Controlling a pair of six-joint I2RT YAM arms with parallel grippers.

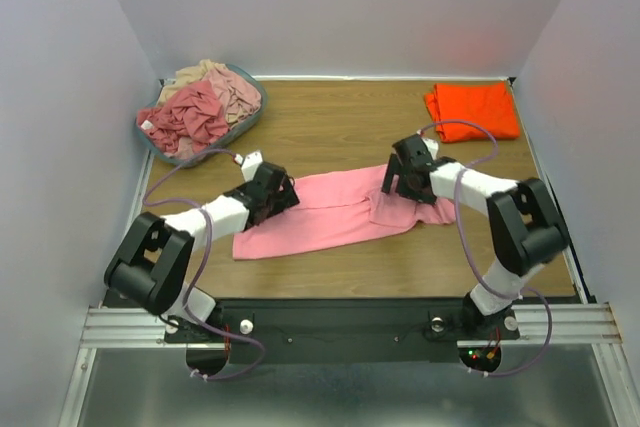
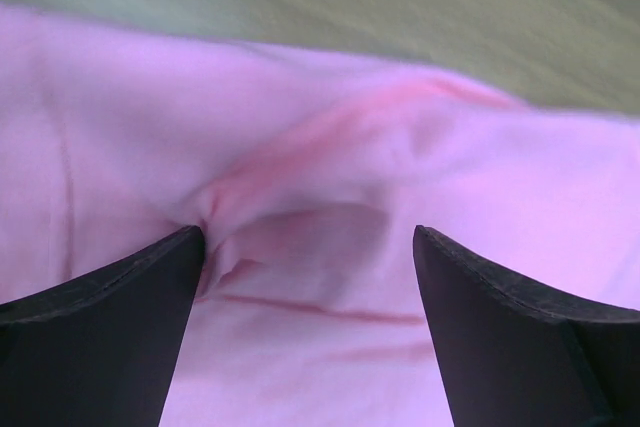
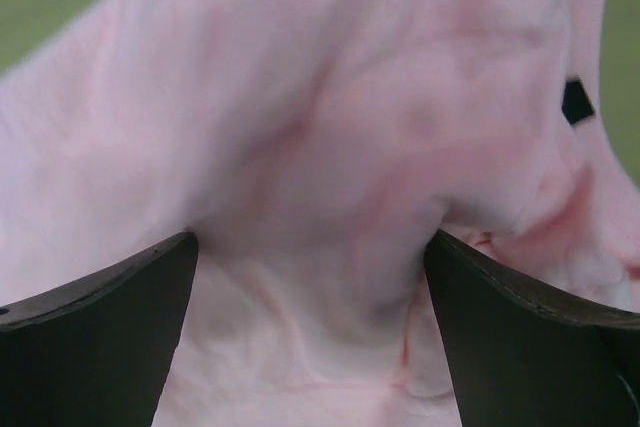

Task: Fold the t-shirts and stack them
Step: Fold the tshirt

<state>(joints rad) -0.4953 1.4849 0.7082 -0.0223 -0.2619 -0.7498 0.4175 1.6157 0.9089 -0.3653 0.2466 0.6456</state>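
My left gripper drags the hem back toward the near table edge next and closes on its corner, as the shirt lies crosswise, its hem end (image 1: 241, 240) back of the gripper.
A light pink t-shirt (image 1: 330, 212) lies stretched in a long band across the middle of the wooden table. My left gripper (image 1: 285, 195) is pressed down onto its left part, jaws open, with pink cloth (image 2: 320, 247) bulging between the fingers (image 2: 120, 317). My right gripper (image 1: 395, 187) rests on the shirt's right end, open too, wrinkled cloth (image 3: 320, 277) filling the gap between its fingers (image 3: 520, 337). A folded bright orange t-shirt (image 1: 470, 109) sits at the back right. Dusty rose and beige t-shirts (image 1: 205, 102) are heaped in the basket.
The grey-blue oval basket (image 1: 243, 129) stands at the back left corner. White walls close in the table (image 1: 330, 117) on three sides. The arm bases and a metal rail (image 1: 340, 322) run along the near edge.
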